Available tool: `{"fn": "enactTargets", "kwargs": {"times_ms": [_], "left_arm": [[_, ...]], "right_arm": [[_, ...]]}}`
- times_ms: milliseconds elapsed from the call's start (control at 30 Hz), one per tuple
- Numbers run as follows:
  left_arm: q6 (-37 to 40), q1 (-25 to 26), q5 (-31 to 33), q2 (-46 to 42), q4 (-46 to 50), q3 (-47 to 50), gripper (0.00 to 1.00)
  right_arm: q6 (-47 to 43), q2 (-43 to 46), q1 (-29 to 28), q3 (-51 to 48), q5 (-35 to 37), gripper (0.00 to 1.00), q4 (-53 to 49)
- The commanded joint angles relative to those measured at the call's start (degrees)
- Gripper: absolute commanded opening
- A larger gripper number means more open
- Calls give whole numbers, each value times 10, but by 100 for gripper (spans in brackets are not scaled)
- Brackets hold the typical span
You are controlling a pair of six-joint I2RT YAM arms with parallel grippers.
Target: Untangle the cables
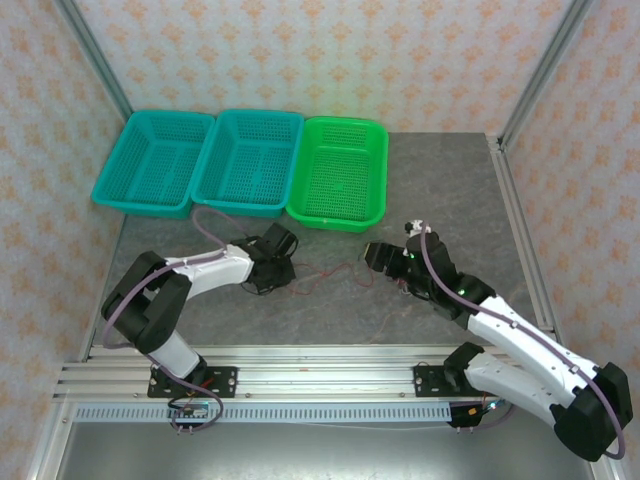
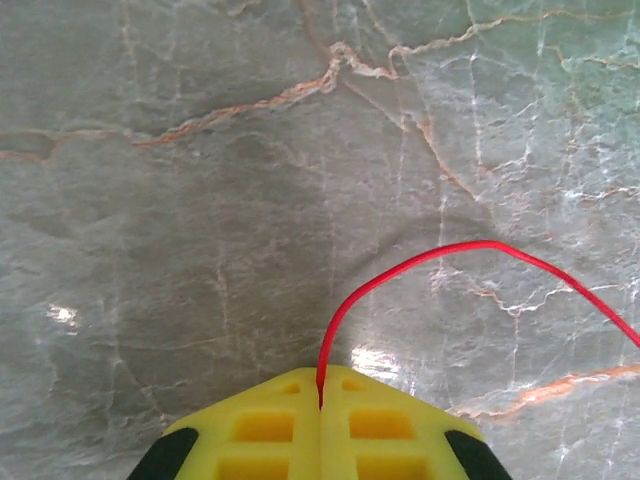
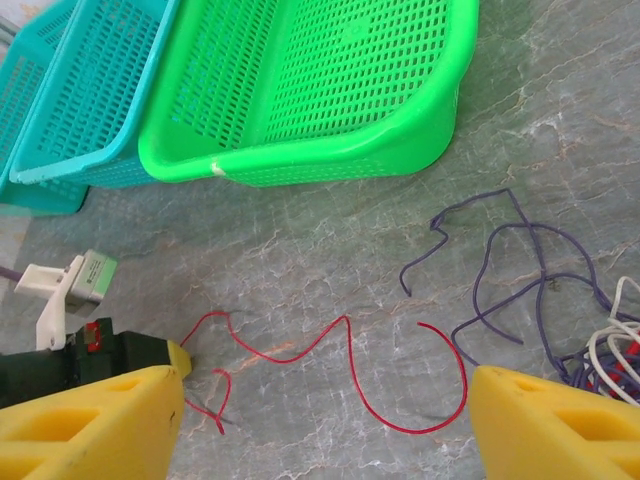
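Observation:
The red cable goes up and outward in my left gripper next and is released over the green basket, outward of that gripper, since it lies clear of the tangle.
A thin red cable (image 3: 346,320) snakes across the marble table (image 1: 450,190) between my two grippers. My left gripper (image 2: 320,388) is shut on one end of it, the strand rising from between the yellow fingertips and arching right. In the top view the left gripper (image 1: 272,262) sits left of centre, with the red cable (image 1: 330,270) trailing right. My right gripper (image 3: 325,425) is open above the red cable's curved free end and holds nothing. A dark purple cable (image 3: 474,290) loops to the right, running into a tangle with white cables (image 3: 612,345).
Two teal baskets (image 1: 150,165) (image 1: 250,160) and a green basket (image 1: 340,175) line the back of the table. The green basket (image 3: 330,90) stands just beyond the cables. Metal frame posts rise at the back corners.

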State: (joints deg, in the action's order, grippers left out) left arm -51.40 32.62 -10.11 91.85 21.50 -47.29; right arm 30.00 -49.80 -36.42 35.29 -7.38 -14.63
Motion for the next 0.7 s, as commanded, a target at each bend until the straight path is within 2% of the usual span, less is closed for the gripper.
{"fn": "enactTargets", "kwargs": {"times_ms": [0, 200, 300, 433, 667], "left_arm": [[4, 7, -20, -30, -44, -10, 0], [71, 10, 6, -158, 37, -105, 0], [104, 10, 20, -175, 69, -199, 0], [150, 10, 18, -134, 87, -364, 0], [242, -6, 47, 24, 129, -668, 0]], "right_arm": [[-9, 10, 0, 19, -36, 74, 0], [-45, 11, -33, 16, -129, 74, 115], [-53, 15, -47, 21, -113, 74, 167], [-58, 40, -49, 18, -46, 75, 196], [-47, 130, -49, -26, 27, 76, 199]]}}
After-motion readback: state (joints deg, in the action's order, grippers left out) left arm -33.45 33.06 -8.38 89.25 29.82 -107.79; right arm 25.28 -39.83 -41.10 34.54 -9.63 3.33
